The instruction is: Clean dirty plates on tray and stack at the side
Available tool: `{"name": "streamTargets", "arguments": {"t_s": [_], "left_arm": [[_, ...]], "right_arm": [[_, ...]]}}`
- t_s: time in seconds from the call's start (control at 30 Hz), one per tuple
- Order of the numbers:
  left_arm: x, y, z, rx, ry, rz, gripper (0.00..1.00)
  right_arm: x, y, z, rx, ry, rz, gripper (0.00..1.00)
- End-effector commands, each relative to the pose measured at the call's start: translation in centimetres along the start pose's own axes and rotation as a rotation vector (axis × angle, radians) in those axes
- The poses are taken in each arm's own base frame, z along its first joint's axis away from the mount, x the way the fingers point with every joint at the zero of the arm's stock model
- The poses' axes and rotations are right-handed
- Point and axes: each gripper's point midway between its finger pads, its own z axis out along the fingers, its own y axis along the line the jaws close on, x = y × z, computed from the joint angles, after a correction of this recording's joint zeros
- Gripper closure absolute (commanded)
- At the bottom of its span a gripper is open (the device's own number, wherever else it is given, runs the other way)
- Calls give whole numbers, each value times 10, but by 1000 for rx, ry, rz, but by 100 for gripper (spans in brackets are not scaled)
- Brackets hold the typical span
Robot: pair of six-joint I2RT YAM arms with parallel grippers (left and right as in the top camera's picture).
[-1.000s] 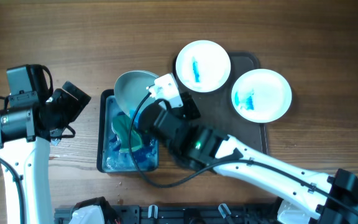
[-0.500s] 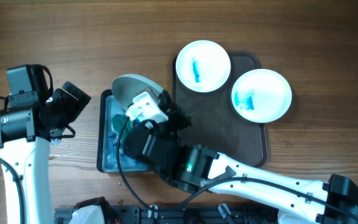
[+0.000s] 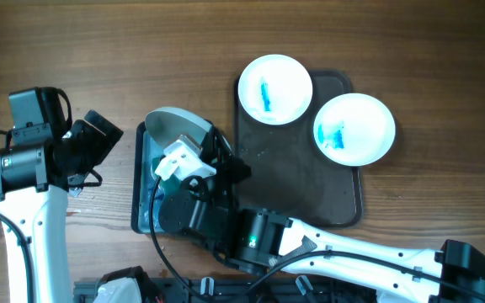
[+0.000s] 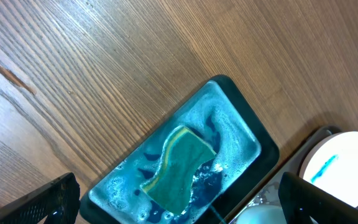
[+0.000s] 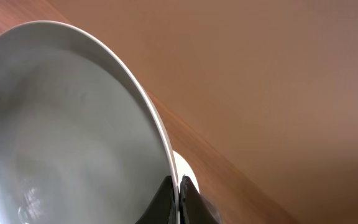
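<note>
My right gripper should carry the plate to the right in the overhead view, onto the bare wood beyond the tray [image 3: 297, 181], lower it and release.
My right gripper [image 3: 210, 145] is shut on the rim of a white plate [image 3: 173, 126] and holds it tilted on edge over the blue tub [image 3: 143, 181]. In the right wrist view the jaws [image 5: 179, 194] pinch the rim of this plate [image 5: 61, 124], whose face looks plain white. Two more white plates with blue smears [image 3: 274, 88] [image 3: 354, 128] lie on the far part of the dark brown tray [image 3: 297, 181]. My left gripper [image 3: 99, 139] is open and empty, left of the tub. Its wrist view shows the jaws [image 4: 179, 194] apart above the tub.
The blue tub [image 4: 229, 118] holds foamy blue water and a green sponge [image 4: 179, 165]. One smeared plate [image 4: 344, 168] shows at the right edge of the left wrist view. The right arm lies across the tub and the tray's near left corner.
My right gripper has tipped the held plate more steeply above the tub's far end. The left arm has not moved.
</note>
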Motion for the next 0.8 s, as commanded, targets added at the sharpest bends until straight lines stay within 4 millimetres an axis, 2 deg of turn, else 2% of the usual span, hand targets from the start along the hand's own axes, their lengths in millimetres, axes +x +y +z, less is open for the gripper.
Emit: {"name": "streamTargets", "arguments": {"t_s": [0.0,0.77], "left_arm": [[-3,-2,-5,14,-13,0,0],[-3,-2,-5,14,-13,0,0]], "right_arm": [[-7,-2,-2,26,-5,-5,96],[-9,-2,0,29,-11,18,96]]}}
